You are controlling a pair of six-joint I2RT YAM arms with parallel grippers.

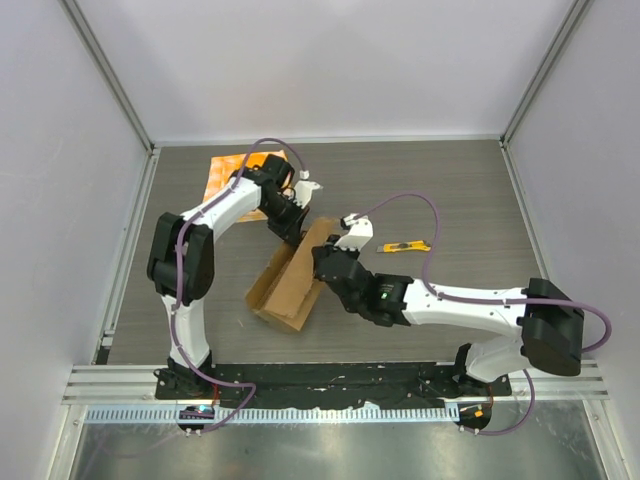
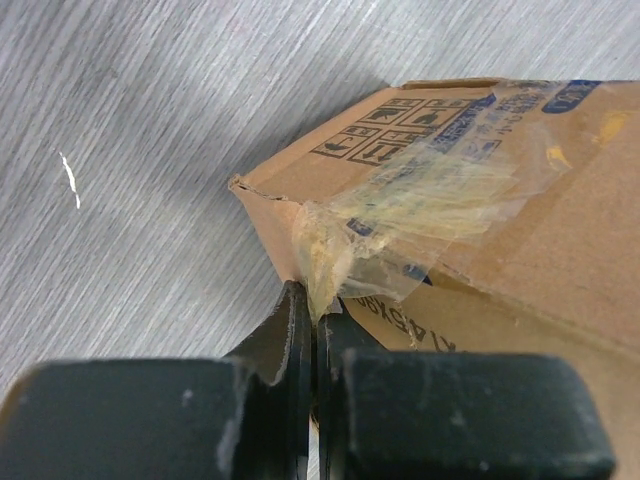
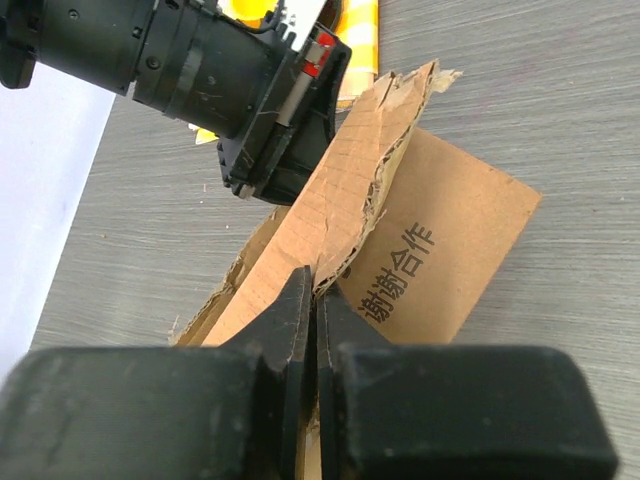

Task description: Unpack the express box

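Observation:
The torn-edged flap (image 1: pixel 305 268) (image 3: pixel 335 222) is still leaning over the box's opening. My right gripper needs to swing it down and back next, away from my left gripper, and then open.
The express box (image 1: pixel 292 280) is a brown cardboard carton lying askew mid-table between both arms. My left gripper (image 1: pixel 296 236) is at its far end. In the left wrist view the left gripper (image 2: pixel 318 312) is shut on the clear tape (image 2: pixel 420 205) at the box's corner (image 2: pixel 330 190). My right gripper (image 1: pixel 322 260) is at the box's right side. In the right wrist view the right gripper (image 3: pixel 314 290) is shut on a torn-edged flap (image 3: pixel 350 200) of the box, next to a flap with printed characters (image 3: pixel 440 250).
An orange and white cloth (image 1: pixel 232 175) lies at the far left, behind the left arm. A yellow and black box cutter (image 1: pixel 408 246) lies on the table to the right of the box. Grey walls enclose the table.

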